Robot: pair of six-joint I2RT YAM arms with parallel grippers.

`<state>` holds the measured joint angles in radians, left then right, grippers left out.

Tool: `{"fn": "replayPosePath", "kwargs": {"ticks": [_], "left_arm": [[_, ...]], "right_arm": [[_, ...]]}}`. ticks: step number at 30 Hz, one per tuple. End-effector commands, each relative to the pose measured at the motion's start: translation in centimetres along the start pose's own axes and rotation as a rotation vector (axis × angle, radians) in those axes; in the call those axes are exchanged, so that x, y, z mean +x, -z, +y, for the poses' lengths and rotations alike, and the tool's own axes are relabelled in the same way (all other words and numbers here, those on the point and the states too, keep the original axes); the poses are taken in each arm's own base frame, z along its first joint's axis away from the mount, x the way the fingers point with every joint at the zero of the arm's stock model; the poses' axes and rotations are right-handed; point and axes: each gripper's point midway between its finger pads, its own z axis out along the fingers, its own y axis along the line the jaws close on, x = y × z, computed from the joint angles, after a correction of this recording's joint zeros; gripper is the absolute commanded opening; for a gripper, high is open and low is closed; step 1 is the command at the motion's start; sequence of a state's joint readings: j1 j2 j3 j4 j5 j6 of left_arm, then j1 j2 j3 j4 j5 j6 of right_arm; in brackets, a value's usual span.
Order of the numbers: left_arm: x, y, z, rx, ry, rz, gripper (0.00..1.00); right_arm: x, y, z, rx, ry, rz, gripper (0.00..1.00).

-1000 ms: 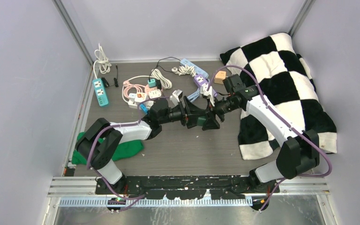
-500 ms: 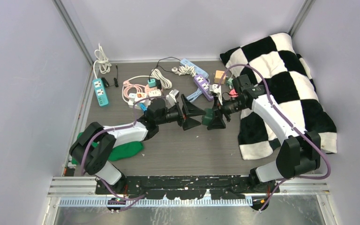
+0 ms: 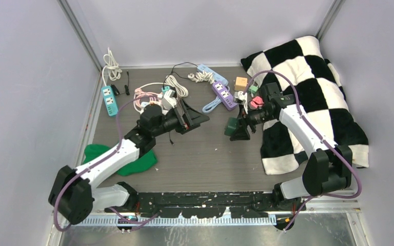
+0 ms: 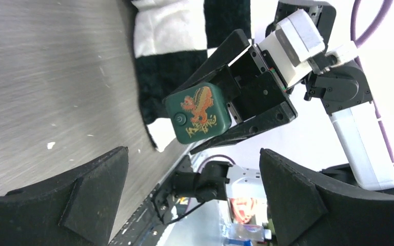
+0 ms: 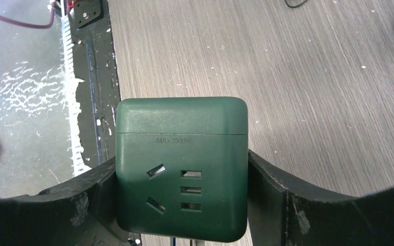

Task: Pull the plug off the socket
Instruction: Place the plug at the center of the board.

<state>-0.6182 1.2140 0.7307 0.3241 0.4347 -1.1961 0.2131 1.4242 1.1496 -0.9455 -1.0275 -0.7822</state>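
The socket's holes that I see are empty, so my right gripper will move it outward, lower it onto the tabletop (image 3: 233, 93) beside the purple power strip and release it.
The socket (image 5: 181, 154) is a dark green cube, and the holes on the face I see are empty. My right gripper (image 5: 181, 171) is shut on its two sides and holds it high above the table, near the middle (image 3: 232, 126). From the left wrist view, the cube's other face (image 4: 197, 113) carries an orange dragon picture. My left gripper (image 3: 197, 119) hangs open and empty, well to the left of the socket, pointing at it. Its fingers (image 4: 97, 179) stand wide apart. I cannot make out the plug in any view. A thin black cord (image 3: 171, 139) lies under the left gripper.
A black-and-white checkered blanket (image 3: 308, 92) covers the right side. A green cloth (image 3: 128, 161) lies at the front left. Several power strips and coiled cables crowd the back: teal (image 3: 110, 100), purple (image 3: 222, 94), light blue (image 3: 208, 72). An orange cube (image 3: 241, 82) sits nearby.
My left gripper has opened wide and pulled back to the left, away from the green socket. The right gripper has kept the socket and shifted a little to the right.
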Motion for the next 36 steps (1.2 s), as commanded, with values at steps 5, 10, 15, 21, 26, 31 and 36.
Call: {"fn": "replayPosePath", "kwargs": {"ticks": [5,10,15,21,26,31,36], "left_arm": [[-3.4,5.1,2.5,-0.088,-0.103,-0.205,1.0],[-4.5,6.8,4.5,-0.095,-0.046,-0.316,1.0],[-5.8,7.3,6.8,-0.177,-0.02,-0.375,1.0],[-7.3,7.6,9.1,-0.326,-0.024,-0.389,1.0],[-8.9,8.3,9.6,-0.392,-0.061,-0.425,1.0],[-10.1,8.9,9.9,-0.407,-0.076,-0.463,1.0],[-11.0,9.3,9.9,-0.42,-0.076,-0.486,1.0]], "right_arm": [[-1.6,1.5,-5.0,0.23,-0.091,-0.046,0.01],[-1.4,2.5,-7.6,0.354,-0.158,-0.044,0.01],[-1.0,3.4,-10.9,0.507,-0.24,-0.044,0.01],[-0.9,4.9,-15.6,0.714,-0.313,-0.043,0.01],[-0.4,5.8,-19.6,0.874,-0.395,-0.061,0.01],[-0.3,5.6,-22.4,0.929,-0.43,-0.08,0.01],[-0.6,4.9,-25.7,0.945,-0.447,-0.072,0.04]]}}
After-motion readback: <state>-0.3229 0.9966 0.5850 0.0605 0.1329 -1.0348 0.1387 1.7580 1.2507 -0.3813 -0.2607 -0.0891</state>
